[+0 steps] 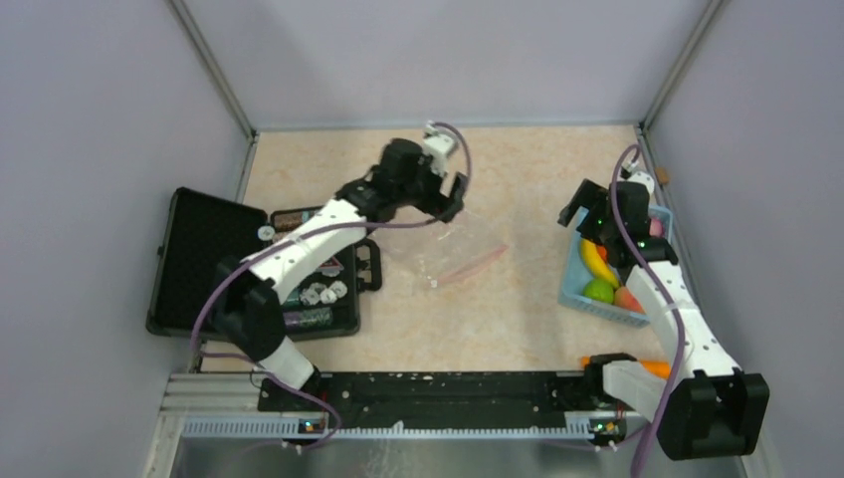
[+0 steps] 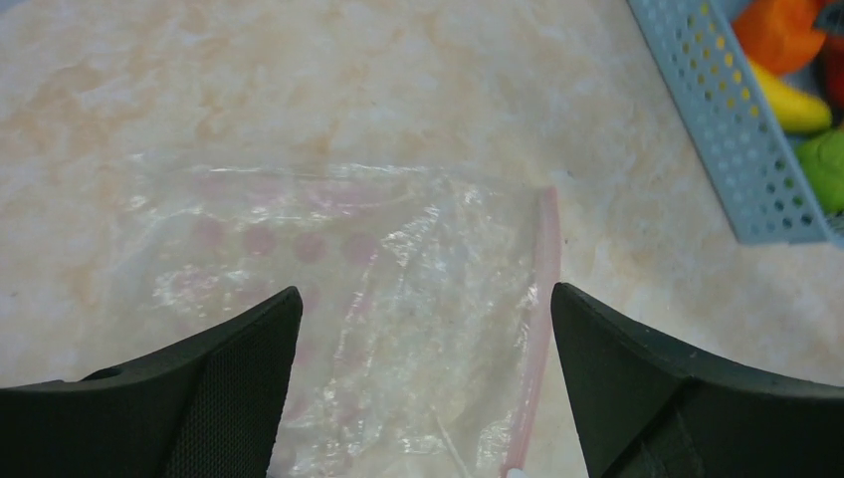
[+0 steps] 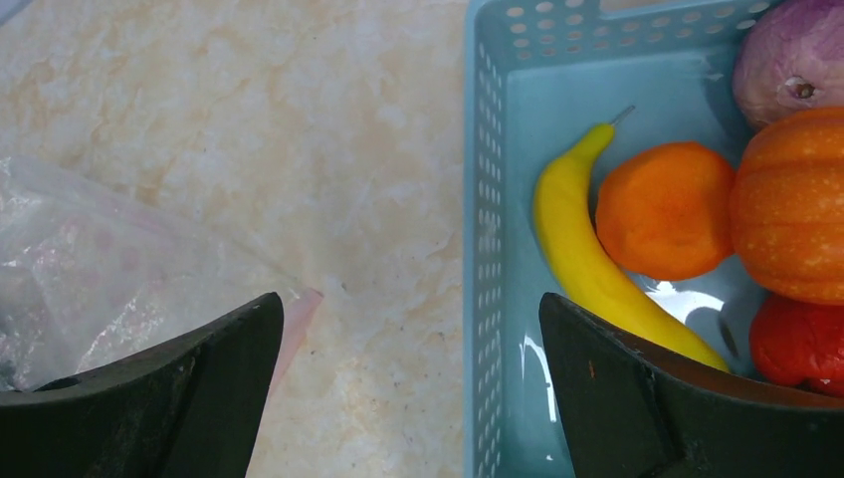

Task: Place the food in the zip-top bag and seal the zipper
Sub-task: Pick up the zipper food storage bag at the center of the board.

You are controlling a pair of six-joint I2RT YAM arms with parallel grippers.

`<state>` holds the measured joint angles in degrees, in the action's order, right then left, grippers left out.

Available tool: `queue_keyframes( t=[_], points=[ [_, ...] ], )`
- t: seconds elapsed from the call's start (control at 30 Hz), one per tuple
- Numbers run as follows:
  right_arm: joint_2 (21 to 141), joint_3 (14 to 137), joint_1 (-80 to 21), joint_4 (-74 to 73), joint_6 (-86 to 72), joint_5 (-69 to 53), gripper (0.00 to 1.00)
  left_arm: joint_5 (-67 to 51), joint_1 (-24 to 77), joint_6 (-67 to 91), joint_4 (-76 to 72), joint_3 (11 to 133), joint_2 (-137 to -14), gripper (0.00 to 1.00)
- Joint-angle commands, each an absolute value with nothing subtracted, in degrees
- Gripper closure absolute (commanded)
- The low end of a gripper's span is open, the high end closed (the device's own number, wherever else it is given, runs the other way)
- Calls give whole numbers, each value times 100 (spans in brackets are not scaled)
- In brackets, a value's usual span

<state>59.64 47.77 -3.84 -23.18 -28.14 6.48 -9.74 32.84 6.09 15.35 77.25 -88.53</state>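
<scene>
The left gripper will move down and back onto the middle of the pinkish-red zipper next, because the zipper lies below the open fingers and nearer the robot's base.
The clear zip-top bag lies flat mid-table, empty, its pinkish-red zipper on the right edge. In the left wrist view the bag and zipper lie under my open, empty left gripper, which hovers over the bag's far side. The food sits in the light-blue basket: banana, orange, green apple, red piece. My open, empty right gripper hovers over the basket's left wall, also seen from above. The bag's corner shows at its left.
An open black case with round tokens lies at the left under the left arm. An orange carrot-like toy lies by the right arm's base. Enclosure walls stand on three sides.
</scene>
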Motion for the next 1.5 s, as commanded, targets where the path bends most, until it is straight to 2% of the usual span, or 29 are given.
queue_keyframes(
  t=[0.0,0.2,0.3,0.43,0.57,0.77,0.9,1.1,1.13,1.23,1.37,1.43,1.47],
  points=[
    [5722,4743,-360,-2302,-3019,968,2,-234,4410,-677,2577,8412,-9661,9],
    [5337,4693,-353,-2363,-3219,1819,2,-560,4852,-570,3272,8787,-10333,13],
    [5069,4555,-360,-2239,-3177,2084,8,-353,5217,-562,3235,8639,-10424,15],
    [4758,4441,-359,-2257,-3171,2317,9,36,5367,-285,3075,8484,-10529,25],
    [4590,4299,-357,-2228,-3184,2303,9,519,5409,-159,2893,8437,-10703,27],
    [4589,4290,-353,-2337,-3183,2208,11,1418,5493,-136,2872,8490,-11060,37],
    [4591,4276,-354,-2360,-3169,2083,17,1815,5493,-184,3101,8693,-11389,40],
    [4613,4194,-356,-2369,-3174,2029,17,1385,5506,-145,2866,8581,-11174,41],
    [4635,4188,-352,-2368,-3181,2006,17,1383,5517,-141,2772,8549,-11142,44],
    [4682,4179,-352,-2376,-3223,1968,17,1664,5539,-115,2688,8558,-11143,63],
    [4742,4108,-352,-2309,-3265,1858,16,1907,5546,-250,2677,8567,-11241,68],
    [4784,4076,-360,-2282,-3291,1815,16,2113,5545,-224,2753,8559,-11257,83],
    [4819,4049,-360,-2250,-3302,1770,16,2186,5541,-194,2745,8536,-11232,85]
  ],
)
